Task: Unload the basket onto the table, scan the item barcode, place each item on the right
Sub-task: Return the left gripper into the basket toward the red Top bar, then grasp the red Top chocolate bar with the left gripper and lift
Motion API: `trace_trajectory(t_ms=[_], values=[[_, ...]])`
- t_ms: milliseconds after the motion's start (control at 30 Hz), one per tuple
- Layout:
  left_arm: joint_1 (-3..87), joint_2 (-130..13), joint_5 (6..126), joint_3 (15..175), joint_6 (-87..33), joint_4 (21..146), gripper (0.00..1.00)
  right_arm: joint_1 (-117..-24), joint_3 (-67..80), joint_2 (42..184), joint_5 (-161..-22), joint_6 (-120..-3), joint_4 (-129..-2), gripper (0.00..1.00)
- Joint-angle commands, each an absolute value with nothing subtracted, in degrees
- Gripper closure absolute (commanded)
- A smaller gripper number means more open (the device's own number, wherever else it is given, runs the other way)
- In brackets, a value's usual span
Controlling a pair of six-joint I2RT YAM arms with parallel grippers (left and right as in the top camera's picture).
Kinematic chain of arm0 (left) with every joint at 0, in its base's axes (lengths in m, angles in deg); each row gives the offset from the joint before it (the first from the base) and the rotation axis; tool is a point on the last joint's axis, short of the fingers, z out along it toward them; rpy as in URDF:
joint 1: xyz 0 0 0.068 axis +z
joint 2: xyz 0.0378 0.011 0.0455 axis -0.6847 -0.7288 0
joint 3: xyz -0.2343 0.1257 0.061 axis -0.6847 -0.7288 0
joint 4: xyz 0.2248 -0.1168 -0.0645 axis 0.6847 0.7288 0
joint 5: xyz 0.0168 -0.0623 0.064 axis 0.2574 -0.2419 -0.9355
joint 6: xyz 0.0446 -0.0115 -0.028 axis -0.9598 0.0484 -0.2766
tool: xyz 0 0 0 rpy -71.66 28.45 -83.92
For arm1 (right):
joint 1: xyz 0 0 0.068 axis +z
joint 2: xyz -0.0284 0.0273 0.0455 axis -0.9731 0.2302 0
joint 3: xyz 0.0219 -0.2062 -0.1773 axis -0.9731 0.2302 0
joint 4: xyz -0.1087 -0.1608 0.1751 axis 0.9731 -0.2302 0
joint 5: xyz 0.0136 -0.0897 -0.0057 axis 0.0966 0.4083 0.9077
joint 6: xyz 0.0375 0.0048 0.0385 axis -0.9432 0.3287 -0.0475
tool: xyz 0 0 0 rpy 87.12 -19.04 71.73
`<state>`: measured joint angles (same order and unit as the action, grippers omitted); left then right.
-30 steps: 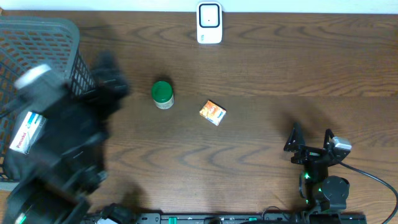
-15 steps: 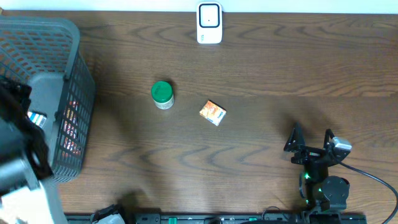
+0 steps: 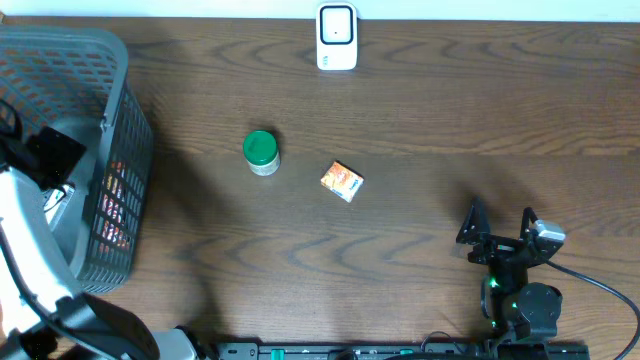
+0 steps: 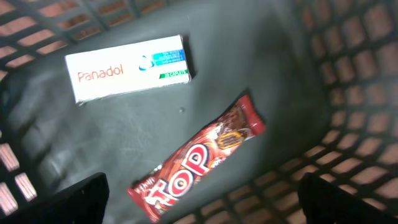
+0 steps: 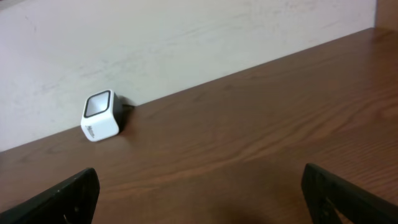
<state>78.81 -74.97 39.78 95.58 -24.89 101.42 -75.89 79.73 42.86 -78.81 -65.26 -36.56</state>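
I should turn my left gripper across the width of the Top chocolate bar and lower it onto the bar's brown half, because the bar lies at a slant to my open fingers.
My left gripper hangs open inside the grey basket, nothing between its fingers. Below it on the basket floor lie a white Panadol box and a red Top chocolate bar, the bar nearest the jaws. The white barcode scanner stands at the table's far edge, also in the right wrist view as the scanner. My right gripper rests open and empty at the front right, low over the table.
A green-lidded jar and a small orange box sit on the table between basket and scanner. The basket's mesh walls close in around my left gripper. A pale wall rises behind the scanner.
My left arm has swung fast toward the left edge and now hangs into the basket. The right arm, jar, orange box and scanner have not moved.
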Motion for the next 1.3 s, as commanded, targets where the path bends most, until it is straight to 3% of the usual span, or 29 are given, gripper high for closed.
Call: trace_trajectory(t_ms=[0,367,700,1067,1100,1200,1267], values=[[78.76,-78.45,40.65,95.69,-35.19,101.53,0.02,-76.33,79.78,42.56,-78.68,-64.65,-36.8,0.01],[78.76,-90.45,45.98,95.69,-49.11,99.8,0.02,-76.33,79.78,42.56,-78.68,-64.65,-36.78,0.01],[75.51,-96.92,47.75,95.69,-53.74,98.9,0.02,-76.33,79.78,42.56,-78.68,-64.65,-36.8,0.01],[71.42,-104.5,34.29,95.69,-48.56,99.86,0.01,-76.33,79.78,42.56,-78.68,-64.65,-36.8,0.01],[71.42,-104.83,33.11,95.69,-47.89,100.04,0.09,-76.33,79.78,42.56,-78.68,-64.65,-36.8,0.01],[71.42,-104.94,27.36,95.69,-43.76,100.61,0.52,-76.33,79.78,42.56,-78.68,-64.65,-36.78,0.01],[71.42,-104.94,24.72,95.69,-41.96,100.93,0.63,-76.33,79.78,42.56,-78.68,-64.65,-36.8,0.01]])
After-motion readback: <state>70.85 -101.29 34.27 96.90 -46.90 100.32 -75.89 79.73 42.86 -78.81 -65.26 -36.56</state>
